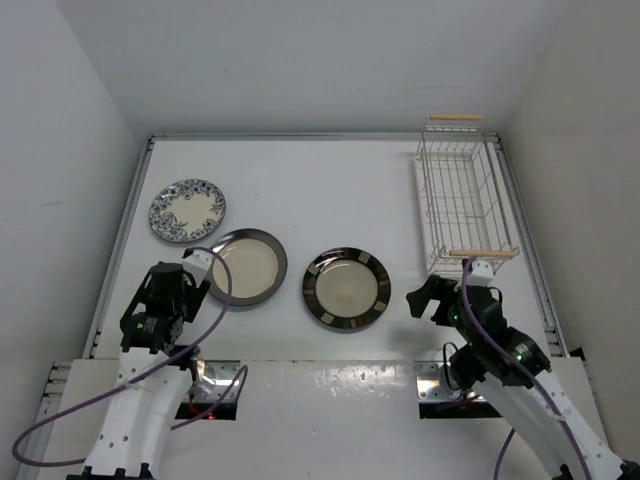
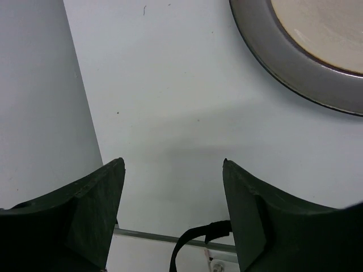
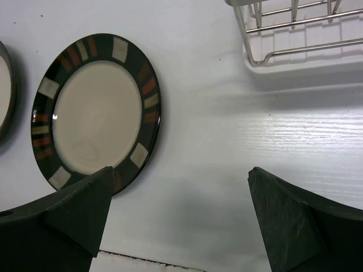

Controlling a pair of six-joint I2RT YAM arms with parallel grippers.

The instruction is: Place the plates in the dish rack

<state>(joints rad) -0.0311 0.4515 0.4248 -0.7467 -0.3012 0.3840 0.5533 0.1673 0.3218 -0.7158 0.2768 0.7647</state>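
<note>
My right gripper will next go down toward the patched plate, with its fingers on either side of the plate's rim that is toward the rack.
Three plates lie flat on the white table. The blue floral plate [image 1: 187, 211] is far left. The cream plate with a plain dark rim [image 1: 247, 267] is beside it; its rim also shows in the left wrist view [image 2: 300, 73]. The cream plate with pale rim patches [image 1: 346, 289] is at the middle and shows in the right wrist view [image 3: 96, 110]. The white wire dish rack [image 1: 462, 195] stands at the back right, and its near corner shows in the right wrist view [image 3: 295, 39]. My left gripper [image 1: 178, 278] [image 2: 172, 164] is open and empty, left of the plain-rim plate. My right gripper [image 1: 428, 298] [image 3: 181, 170] is open and empty, between the patched plate and the rack.
Grey walls close in the table on the left [image 2: 34, 102], back and right. A metal edge strip [image 2: 170, 238] runs along the table's near edge. Purple cables [image 1: 215, 300] loop from both arms.
</note>
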